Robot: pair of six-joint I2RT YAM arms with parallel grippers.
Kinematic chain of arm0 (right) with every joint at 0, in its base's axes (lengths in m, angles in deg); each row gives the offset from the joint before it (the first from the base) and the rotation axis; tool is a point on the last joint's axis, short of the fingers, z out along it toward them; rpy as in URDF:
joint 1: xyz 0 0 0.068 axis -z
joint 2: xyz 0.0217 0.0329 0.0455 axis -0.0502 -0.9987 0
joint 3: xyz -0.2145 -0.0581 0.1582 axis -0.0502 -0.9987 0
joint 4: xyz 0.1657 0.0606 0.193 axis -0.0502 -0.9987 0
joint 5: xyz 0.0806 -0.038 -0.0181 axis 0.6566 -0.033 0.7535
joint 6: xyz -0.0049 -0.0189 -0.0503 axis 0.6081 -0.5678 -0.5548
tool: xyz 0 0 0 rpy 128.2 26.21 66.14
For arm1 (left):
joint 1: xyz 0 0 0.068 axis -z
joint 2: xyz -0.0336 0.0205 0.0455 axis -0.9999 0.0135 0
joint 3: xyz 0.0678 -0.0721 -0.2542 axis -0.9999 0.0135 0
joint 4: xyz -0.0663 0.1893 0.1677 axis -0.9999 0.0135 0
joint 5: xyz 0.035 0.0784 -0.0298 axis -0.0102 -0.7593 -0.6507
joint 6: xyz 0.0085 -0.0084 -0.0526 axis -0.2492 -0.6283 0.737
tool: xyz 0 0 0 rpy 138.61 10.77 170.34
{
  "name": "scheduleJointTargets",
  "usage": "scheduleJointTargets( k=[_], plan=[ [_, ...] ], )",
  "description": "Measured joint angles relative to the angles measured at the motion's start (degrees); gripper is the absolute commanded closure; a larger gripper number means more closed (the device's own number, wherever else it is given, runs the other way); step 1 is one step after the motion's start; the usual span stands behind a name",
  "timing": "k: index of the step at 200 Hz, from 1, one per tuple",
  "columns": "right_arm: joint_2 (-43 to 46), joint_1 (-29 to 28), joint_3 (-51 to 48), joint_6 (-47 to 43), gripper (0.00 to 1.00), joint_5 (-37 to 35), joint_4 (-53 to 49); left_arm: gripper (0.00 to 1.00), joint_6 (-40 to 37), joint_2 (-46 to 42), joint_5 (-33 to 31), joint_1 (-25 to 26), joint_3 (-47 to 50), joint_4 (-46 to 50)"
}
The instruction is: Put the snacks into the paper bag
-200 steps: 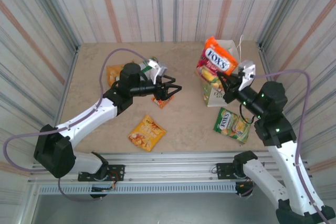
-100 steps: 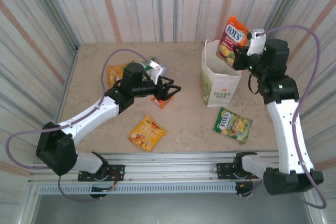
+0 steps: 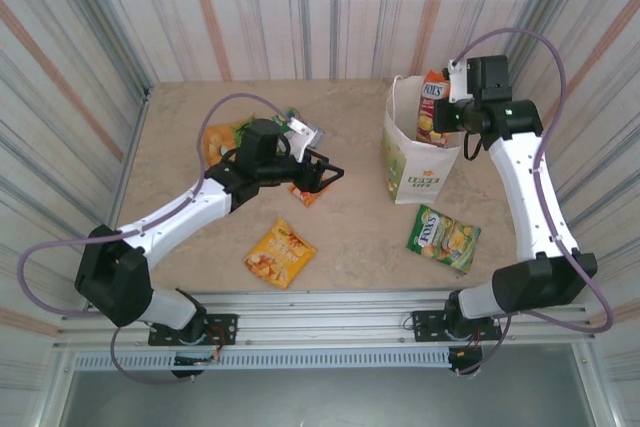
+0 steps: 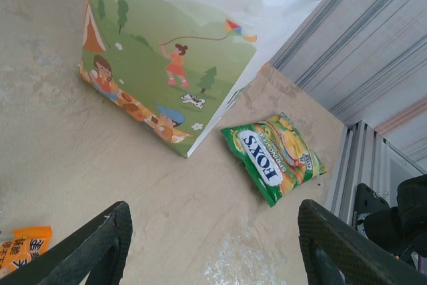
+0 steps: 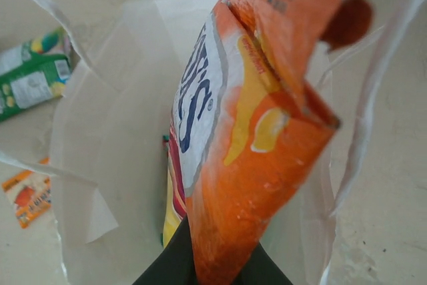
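Note:
The middle of the paper bag's opening is toward my left gripper, so my right gripper will move there next and let go of the orange FOX'S bag (image 3: pixel 431 107).
The white paper bag (image 3: pixel 418 159) stands upright at the right of the table. My right gripper (image 3: pixel 446 115) is shut on the orange FOX'S bag (image 3: pixel 431 107), which hangs partly inside the paper bag's open mouth (image 5: pixel 113 165); in the right wrist view the packet (image 5: pixel 253 125) hides most of the fingers. The green FOX'S bag (image 3: pixel 445 237) (image 4: pixel 277 157) lies flat in front of the paper bag (image 4: pixel 167 45). My left gripper (image 3: pixel 326 171) (image 4: pixel 213 258) hovers open over the tiny orange sachet (image 3: pixel 308 193) (image 4: pixel 20 248). The yellow-orange bag (image 3: pixel 280 253) lies near the front.
An orange packet (image 3: pixel 215 137) and a green-white packet (image 3: pixel 292 119) (image 5: pixel 30 78) lie behind the left arm. Corrugated walls close in the table on three sides. A metal rail (image 3: pixel 330 302) runs along the near edge.
My right arm held the orange FOX'S bag up above the paper bag, then lowered it into the opening. The left gripper has barely moved.

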Motion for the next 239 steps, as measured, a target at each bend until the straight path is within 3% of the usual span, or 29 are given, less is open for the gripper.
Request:
scheduleJointTargets(
  k=[35,71,134,171,206,239],
  plan=[
    [-4.4,-0.8,2.8,-0.9,0.91,-1.5,-2.5,0.31,0.1,0.9,-1.1,0.0,-0.3,0.4],
    [-6.5,-1.3,3.0,-1.3,0.69,-1.7,-3.5,0.31,0.3,1.0,-1.4,0.0,-0.3,1.6],
    [-5.8,-1.4,3.6,-1.5,0.59,-1.9,-3.4,0.32,0.6,1.0,-1.4,0.0,-0.2,3.1],
    [0.9,-1.0,2.3,-0.5,0.53,-1.7,-3.5,0.32,2.4,1.0,-1.4,0.0,2.1,2.6],
    [12.5,4.6,-5.2,3.0,0.47,-1.0,-3.7,0.33,4.0,1.3,-1.4,0.0,4.6,1.6],
    [20.2,15.2,-16.3,7.2,0.4,1.8,-4.5,0.33,4.2,3.7,-1.3,0.3,5.2,1.1]
  ],
)
